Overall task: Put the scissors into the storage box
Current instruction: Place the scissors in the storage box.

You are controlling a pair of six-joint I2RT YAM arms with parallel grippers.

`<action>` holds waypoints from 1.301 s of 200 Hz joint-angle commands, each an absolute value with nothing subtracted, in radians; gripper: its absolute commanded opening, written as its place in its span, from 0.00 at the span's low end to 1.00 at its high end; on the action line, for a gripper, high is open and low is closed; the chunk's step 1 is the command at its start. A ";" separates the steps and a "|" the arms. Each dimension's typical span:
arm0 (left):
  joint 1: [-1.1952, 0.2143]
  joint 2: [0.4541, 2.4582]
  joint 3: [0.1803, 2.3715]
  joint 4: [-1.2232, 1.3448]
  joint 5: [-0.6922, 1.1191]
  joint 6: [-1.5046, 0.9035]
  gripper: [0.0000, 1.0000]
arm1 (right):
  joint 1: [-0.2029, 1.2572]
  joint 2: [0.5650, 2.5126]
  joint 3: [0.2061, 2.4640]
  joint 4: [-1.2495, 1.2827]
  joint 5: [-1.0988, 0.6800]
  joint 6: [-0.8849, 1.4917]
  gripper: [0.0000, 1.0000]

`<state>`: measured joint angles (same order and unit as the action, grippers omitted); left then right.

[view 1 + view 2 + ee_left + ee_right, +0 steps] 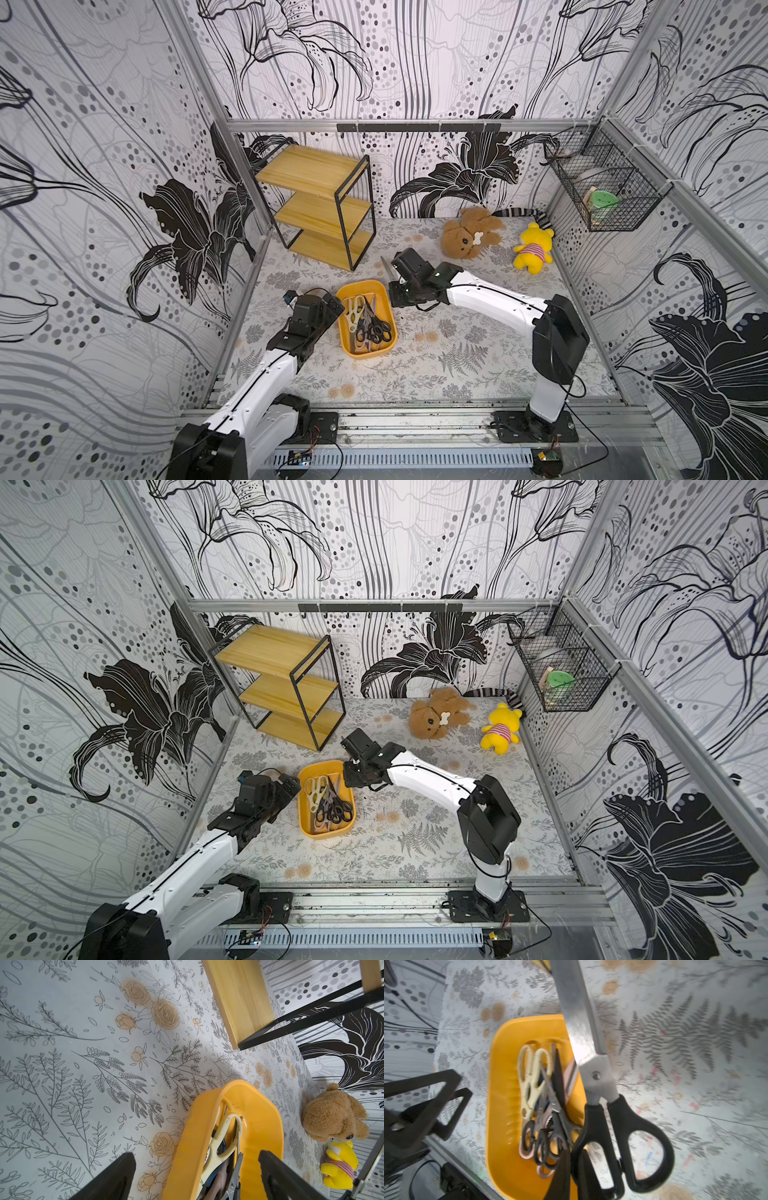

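Note:
The scissors [593, 1068] still hang over the box's rim, so my right gripper should next go past that rim, back and down onto the black-handled pairs, to release them.
The orange-yellow storage box [344, 332] lies on the floral table between my two arms. It holds several scissors: cream kitchen shears [352, 311] and black-handled pairs [375, 329]. My right gripper [394, 287] hovers by the box's far right corner. It is shut on one black handle loop of a large pair of scissors [593, 1068], whose steel blade [386, 269] points toward the back. In the right wrist view the gripper [572, 1160] and this pair hang over the box's [500, 1105] right rim. My left gripper [197, 1167] is open, held above and beside the box's left wall [187, 1147], holding nothing.
A wooden three-tier shelf [320, 203] stands at the back left. A brown teddy bear [469, 237] and a yellow plush toy [534, 249] lie at the back right. A black wire basket [602, 191] hangs on the right wall.

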<state>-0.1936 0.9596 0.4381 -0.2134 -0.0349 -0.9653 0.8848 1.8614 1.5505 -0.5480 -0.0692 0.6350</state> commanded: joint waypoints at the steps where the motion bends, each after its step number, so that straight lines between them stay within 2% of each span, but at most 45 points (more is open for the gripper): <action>1: -0.161 0.958 0.419 -0.141 0.019 -0.983 0.97 | 0.926 1.902 1.604 -0.524 -0.132 0.628 0.00; 41: -0.111 0.947 0.414 -0.147 0.025 -0.975 0.97 | 0.988 1.960 1.643 -0.514 -0.226 0.648 0.00; 73: -0.086 0.932 0.419 -0.159 0.021 -0.966 0.97 | 1.010 1.977 1.591 -0.483 -0.279 0.689 0.00; 151: -0.066 0.940 0.437 -0.173 0.019 -0.955 0.97 | 1.011 2.024 1.566 -0.547 -0.199 0.705 0.06; 175: -0.063 0.938 0.442 -0.179 0.013 -0.953 0.97 | 1.011 2.038 1.577 -0.559 -0.196 0.701 0.12; 216: -0.058 0.930 0.445 -0.194 -0.007 -0.939 0.97 | 1.010 2.036 1.583 -0.560 -0.183 0.690 0.32; 237: -0.054 0.931 0.448 -0.197 -0.020 -0.926 0.97 | 1.010 2.016 1.584 -0.555 -0.156 0.667 0.36; 260: -0.045 0.939 0.468 -0.198 -0.058 -0.884 0.97 | 1.009 1.973 1.595 -0.583 -0.047 0.615 0.37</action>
<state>-0.0589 0.9417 0.4267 -0.1947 -0.0025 -0.9455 1.0115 2.0243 1.5650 -0.5354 -0.1692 0.6796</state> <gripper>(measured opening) 0.974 0.366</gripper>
